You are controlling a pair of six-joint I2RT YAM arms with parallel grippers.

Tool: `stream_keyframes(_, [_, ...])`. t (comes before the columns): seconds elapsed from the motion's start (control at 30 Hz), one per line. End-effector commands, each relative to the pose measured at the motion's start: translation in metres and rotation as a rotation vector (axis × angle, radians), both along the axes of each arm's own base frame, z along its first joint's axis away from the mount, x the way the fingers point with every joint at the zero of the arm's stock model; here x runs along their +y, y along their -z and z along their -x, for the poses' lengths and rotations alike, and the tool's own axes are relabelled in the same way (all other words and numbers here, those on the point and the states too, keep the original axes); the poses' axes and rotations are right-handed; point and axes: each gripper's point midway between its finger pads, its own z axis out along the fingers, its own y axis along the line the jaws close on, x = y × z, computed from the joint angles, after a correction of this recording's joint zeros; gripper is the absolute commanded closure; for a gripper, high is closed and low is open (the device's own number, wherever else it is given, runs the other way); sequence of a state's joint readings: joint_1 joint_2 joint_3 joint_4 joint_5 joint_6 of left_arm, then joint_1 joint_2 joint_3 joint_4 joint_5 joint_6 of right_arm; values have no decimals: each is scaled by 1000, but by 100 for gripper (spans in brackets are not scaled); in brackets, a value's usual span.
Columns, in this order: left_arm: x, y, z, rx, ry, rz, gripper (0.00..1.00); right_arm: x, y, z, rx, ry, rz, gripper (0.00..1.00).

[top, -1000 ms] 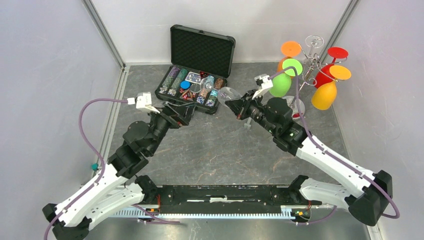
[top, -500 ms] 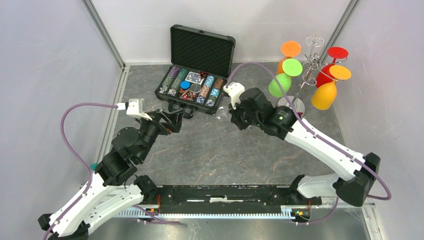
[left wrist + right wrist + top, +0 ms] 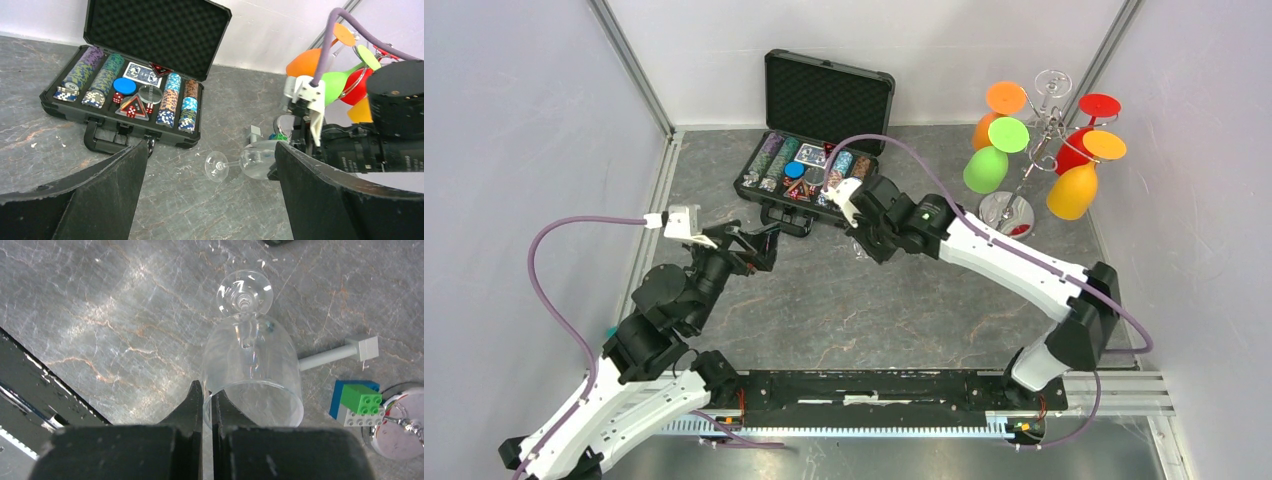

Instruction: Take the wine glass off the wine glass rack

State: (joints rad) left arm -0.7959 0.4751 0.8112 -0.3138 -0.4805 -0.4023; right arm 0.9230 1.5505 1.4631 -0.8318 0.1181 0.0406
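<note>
My right gripper should go down next, put the wine glass's foot on the bare tabletop (image 3: 861, 253) beside the poker case and let go of the wine glass's rim, with the wine glass clear of the rack (image 3: 1032, 165).
A clear wine glass (image 3: 252, 357) lies nearly on its side, low over the grey table, foot pointing away from my right gripper (image 3: 207, 395). That gripper is shut on the glass's rim, one finger inside the bowl and one outside. In the top view it (image 3: 869, 240) sits just in front of the poker case. The glass also shows in the left wrist view (image 3: 250, 161). The chrome wine glass rack (image 3: 1032, 165) stands at the back right with orange, green, red and yellow glasses hanging on it. My left gripper (image 3: 211, 146) is open and empty, left of the glass.
An open black poker-chip case (image 3: 809, 185) lies at the back centre. Small toy bricks (image 3: 360, 402) and a grey peg (image 3: 335, 355) lie by the rack's shiny disc base (image 3: 400, 435). Walls close in on the left, back and right.
My right arm has swung left, away from the rack, carrying the clear glass down toward the table in front of the case. My left arm has drawn back a little.
</note>
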Motion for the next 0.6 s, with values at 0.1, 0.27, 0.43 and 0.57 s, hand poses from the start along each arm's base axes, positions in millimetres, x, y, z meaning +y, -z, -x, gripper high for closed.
stream_keyframes(0.1, [10, 3, -1, -14, -37, -84, 0, 31, -16, -17, -29, -55, -21, 100])
stream_keyframes(0.27, [7, 8, -2, -1, -26, -86, 0, 36, -11, -23, -10, -64, 26, 98])
stream_keyframes(0.43, [3, 11, -3, 7, -15, -96, 0, 40, -9, -23, 15, -81, 41, 94])
stream_keyframes(0.57, [2, 12, -3, 10, -12, -98, 0, 39, 1, -22, 42, -99, 83, 92])
